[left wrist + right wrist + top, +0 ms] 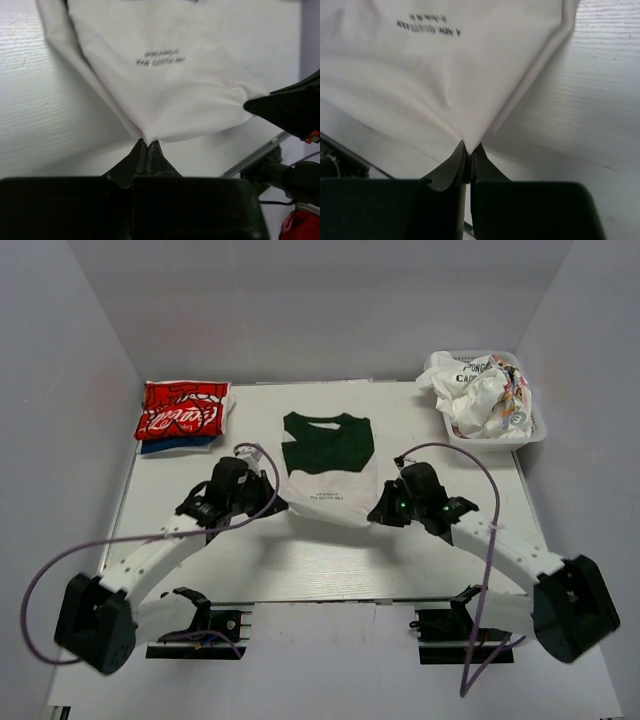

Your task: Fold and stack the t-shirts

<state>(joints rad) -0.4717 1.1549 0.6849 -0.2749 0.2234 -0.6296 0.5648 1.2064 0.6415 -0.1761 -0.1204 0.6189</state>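
I should next use my right gripper to carry the off-white near corner, still unfolded, outward onto the dark green t-shirt's far corner (364,423) and let go of it.
An off-white t-shirt (330,495) with a small line of black print lies in the middle of the table, its near edge towards the arms. Its far part is dark green. My left gripper (282,503) is shut on the near left corner of the off-white t-shirt (175,85), the cloth pinched at the fingertips (147,143). My right gripper (376,511) is shut on the near right corner of that t-shirt (435,75), which bunches into the tips (468,148). A folded red t-shirt with white Coca-Cola script (182,410) lies at the back left.
The red tee rests on something blue (165,446). A white mesh basket (535,430) at the back right holds crumpled white printed t-shirts (480,390). Purple cables loop off both arms. The table's near edge runs just behind the grippers.
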